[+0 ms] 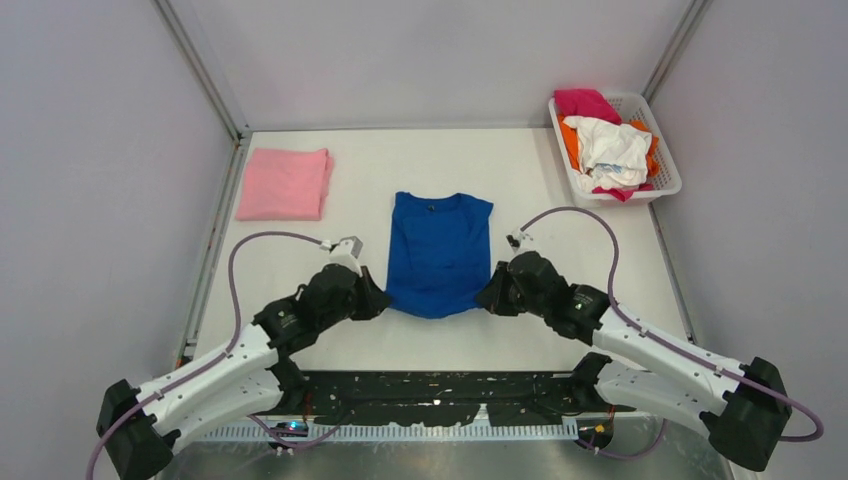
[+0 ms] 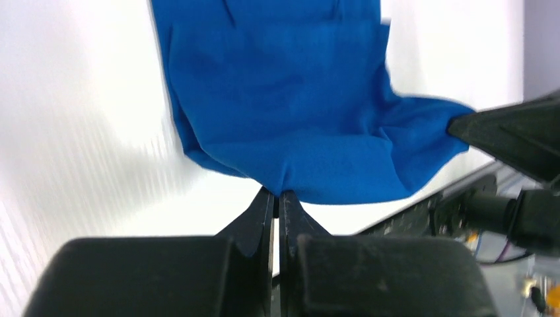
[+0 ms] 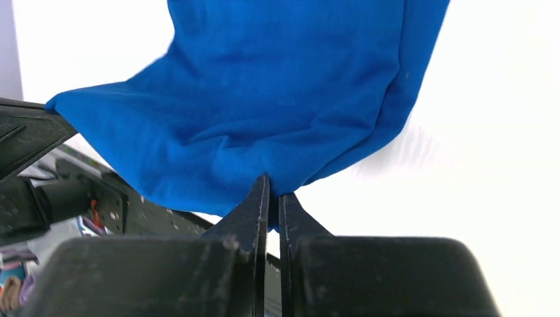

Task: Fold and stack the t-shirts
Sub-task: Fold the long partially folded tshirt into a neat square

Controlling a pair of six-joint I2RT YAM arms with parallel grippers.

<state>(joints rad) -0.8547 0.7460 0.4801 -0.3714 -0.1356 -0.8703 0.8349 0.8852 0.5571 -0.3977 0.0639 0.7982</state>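
The shirt's folded bottom corner should next go outward onto the shirt's shoulder nearest the basket in my right gripper, which should release it there. That will halve the shirt's present length.
The royal-blue t-shirt point(image 1: 440, 252) lies in the middle of the table, sleeves folded in, collar at the far end, print hidden. My left gripper point(image 1: 380, 298) is shut on its near left hem corner, and my right gripper point(image 1: 488, 295) is shut on its near right hem corner. The near hem is lifted off the table and sags between them. The left wrist view shows blue cloth point(image 2: 297, 112) pinched at my fingertips point(image 2: 277, 193). The right wrist view shows the same point(image 3: 277, 99) at its tips point(image 3: 273, 183). A folded light-pink t-shirt point(image 1: 285, 183) lies at the far left.
A white slatted basket point(image 1: 662, 186) stands at the far right corner with magenta point(image 1: 585, 102), orange point(image 1: 570, 135) and white point(image 1: 612, 148) t-shirts in it. A black strip point(image 1: 450, 395) runs along the near table edge. Grey walls close in the table.
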